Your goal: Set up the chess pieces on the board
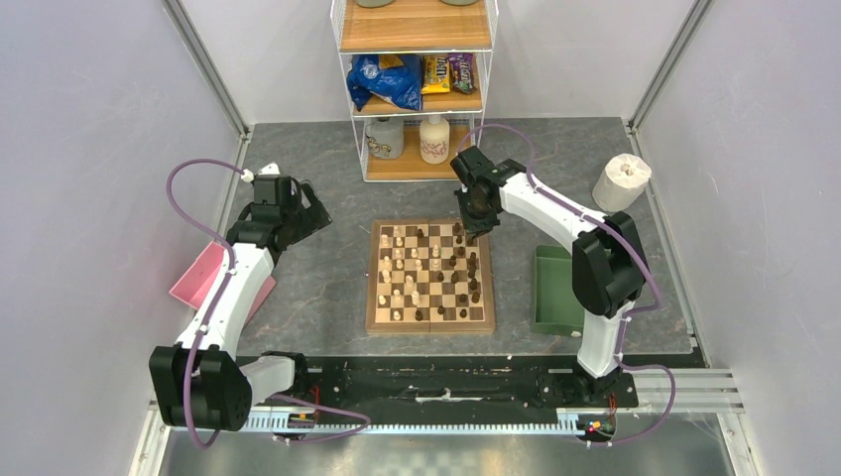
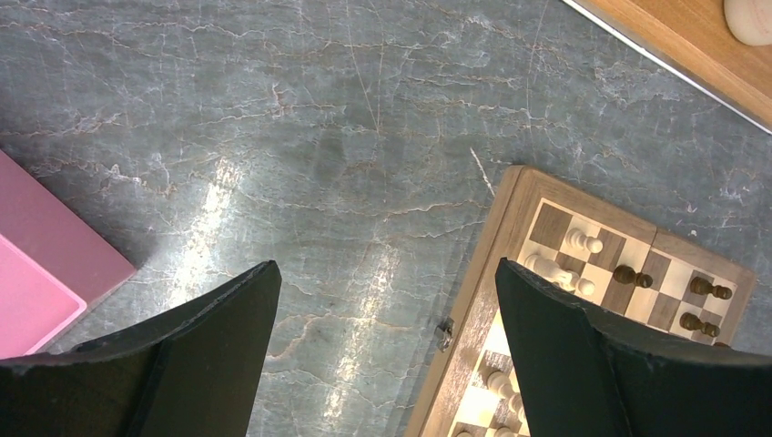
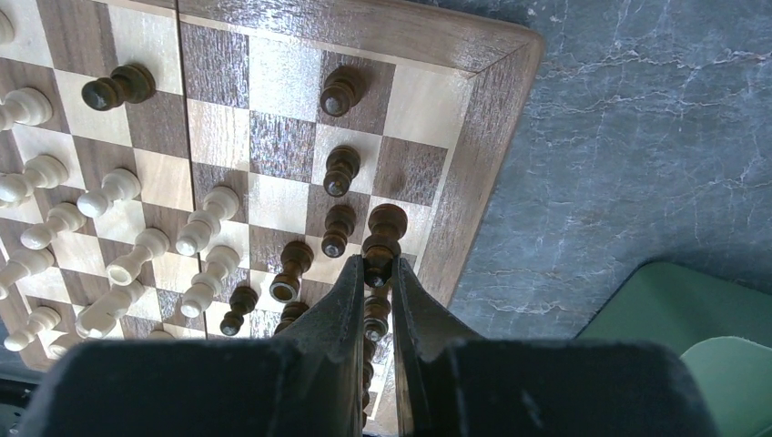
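My right gripper lowers the dark brown piece down onto the pale square beside the border next and releases its head, because the piece's base lines up there.
The board point(image 1: 378, 322) lies at the table's middle. Pale chess pieces point(image 1: 398, 260) stand on its left columns and dark ones point(image 1: 474, 283) on its right columns. My right gripper point(image 1: 474, 226) is over the board's far right part. In the right wrist view it point(image 3: 378, 269) is shut on the head of a dark brown piece point(image 3: 384, 232) in the board's outermost column, near the border point(image 3: 473, 173). I cannot tell whether its base touches the square. My left gripper point(image 1: 298, 213) is open and empty above bare table, left of the board point(image 2: 492, 264).
A pink tray point(image 1: 203, 273) lies at the left, also in the left wrist view point(image 2: 36, 264). A green tray point(image 1: 550, 293) lies right of the board. A paper roll point(image 1: 622, 181) stands at the far right. A wire shelf point(image 1: 417, 89) stands behind the board.
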You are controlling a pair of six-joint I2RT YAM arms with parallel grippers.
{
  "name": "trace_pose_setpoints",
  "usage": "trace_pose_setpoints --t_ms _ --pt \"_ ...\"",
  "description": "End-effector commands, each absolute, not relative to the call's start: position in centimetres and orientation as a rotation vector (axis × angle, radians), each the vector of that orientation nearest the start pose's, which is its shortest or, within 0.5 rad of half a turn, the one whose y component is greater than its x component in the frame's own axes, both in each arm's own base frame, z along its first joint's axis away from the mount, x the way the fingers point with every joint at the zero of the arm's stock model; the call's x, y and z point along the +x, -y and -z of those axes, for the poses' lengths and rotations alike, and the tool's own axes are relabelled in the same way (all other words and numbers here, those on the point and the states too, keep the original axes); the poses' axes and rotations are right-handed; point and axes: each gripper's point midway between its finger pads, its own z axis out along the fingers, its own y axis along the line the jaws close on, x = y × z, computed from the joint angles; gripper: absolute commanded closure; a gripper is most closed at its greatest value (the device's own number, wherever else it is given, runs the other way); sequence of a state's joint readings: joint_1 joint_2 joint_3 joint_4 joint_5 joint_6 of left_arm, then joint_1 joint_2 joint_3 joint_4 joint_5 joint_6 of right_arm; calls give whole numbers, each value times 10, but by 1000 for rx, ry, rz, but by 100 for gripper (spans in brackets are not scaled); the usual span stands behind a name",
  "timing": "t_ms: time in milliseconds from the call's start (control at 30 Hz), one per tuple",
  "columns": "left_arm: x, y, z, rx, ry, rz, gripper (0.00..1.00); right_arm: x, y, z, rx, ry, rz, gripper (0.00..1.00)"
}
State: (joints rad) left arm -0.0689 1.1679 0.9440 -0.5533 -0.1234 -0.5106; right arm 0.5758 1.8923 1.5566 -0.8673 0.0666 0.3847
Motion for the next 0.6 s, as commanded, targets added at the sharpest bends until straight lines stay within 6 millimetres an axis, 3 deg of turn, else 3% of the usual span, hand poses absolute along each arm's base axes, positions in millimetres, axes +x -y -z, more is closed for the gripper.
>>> trace_pose_setpoints --t_ms 0,567 --pt "327 24 -176 -525 -2250 168 5 341 -226 -90 -229 -2778 -185 88" --pt "325 27 -166 -530 -2273 181 5 332 -226 -73 -223 -2816 -216 84"
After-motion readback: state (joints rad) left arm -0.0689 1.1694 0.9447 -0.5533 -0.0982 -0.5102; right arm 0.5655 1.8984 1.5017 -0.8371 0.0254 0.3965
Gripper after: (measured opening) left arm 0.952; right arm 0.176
